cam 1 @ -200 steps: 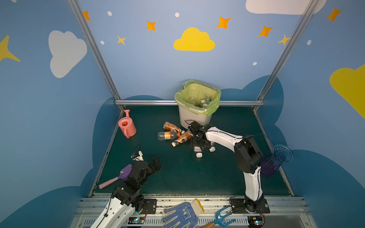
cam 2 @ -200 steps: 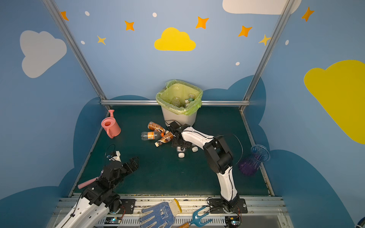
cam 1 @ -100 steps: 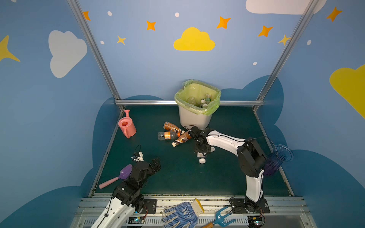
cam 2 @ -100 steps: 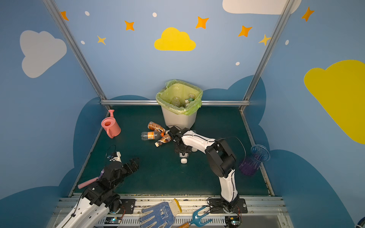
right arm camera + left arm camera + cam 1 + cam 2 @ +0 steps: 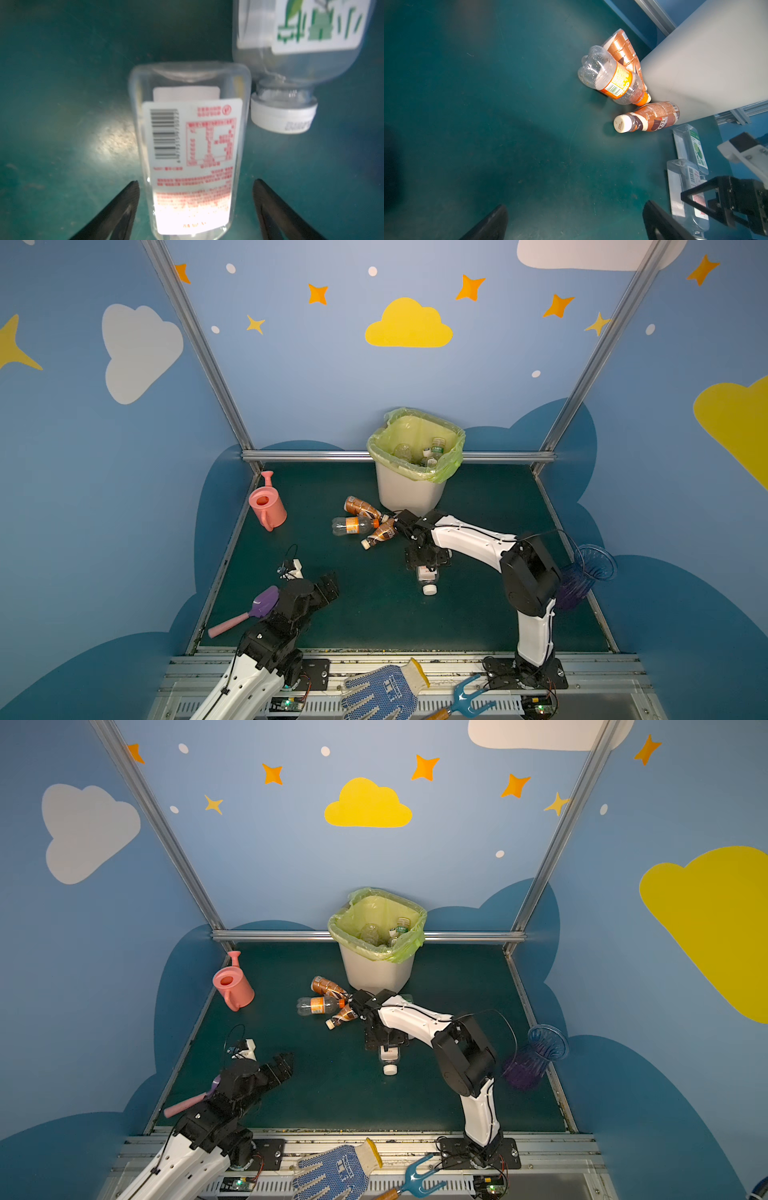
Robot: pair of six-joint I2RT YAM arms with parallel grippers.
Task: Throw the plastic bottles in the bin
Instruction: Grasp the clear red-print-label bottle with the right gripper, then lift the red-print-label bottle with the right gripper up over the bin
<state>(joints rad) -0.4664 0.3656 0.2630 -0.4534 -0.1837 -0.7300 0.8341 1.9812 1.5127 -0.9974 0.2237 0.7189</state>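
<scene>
The clear bottle is lying flat under my right gripper, with gaps inside both fingers, so I will bring the gripper down around its red-printed label (image 5: 428, 568) (image 5: 194, 172) and close it.
The off-white bin (image 5: 409, 493) with its green bag stands at the back and holds several plastic bottles (image 5: 432, 448). Three more bottles lie in front of it: brown (image 5: 361, 506), clear with an orange label (image 5: 351, 526) and brown (image 5: 380, 534). My right gripper (image 5: 428, 562) hangs open over a clear bottle with red print (image 5: 191, 135), lying flat. The right gripper's (image 5: 195, 182) fingers stand on either side of it with gaps. A green-labelled bottle (image 5: 301, 41) lies beside it. My left gripper (image 5: 575, 206) is open and empty near the front left (image 5: 328, 585).
A pink watering can (image 5: 268, 506) stands at the left wall. A purple scoop (image 5: 257, 608) lies by the left arm and a blue vase (image 5: 590, 572) leans at the right edge. A glove (image 5: 382, 691) and a blue fork (image 5: 465, 701) rest on the front rail.
My right gripper has drawn back from the pile towards the front, and the red-print bottle has shifted forward with it. Its jaws narrowed, then widened again. The left arm has stayed still.
</scene>
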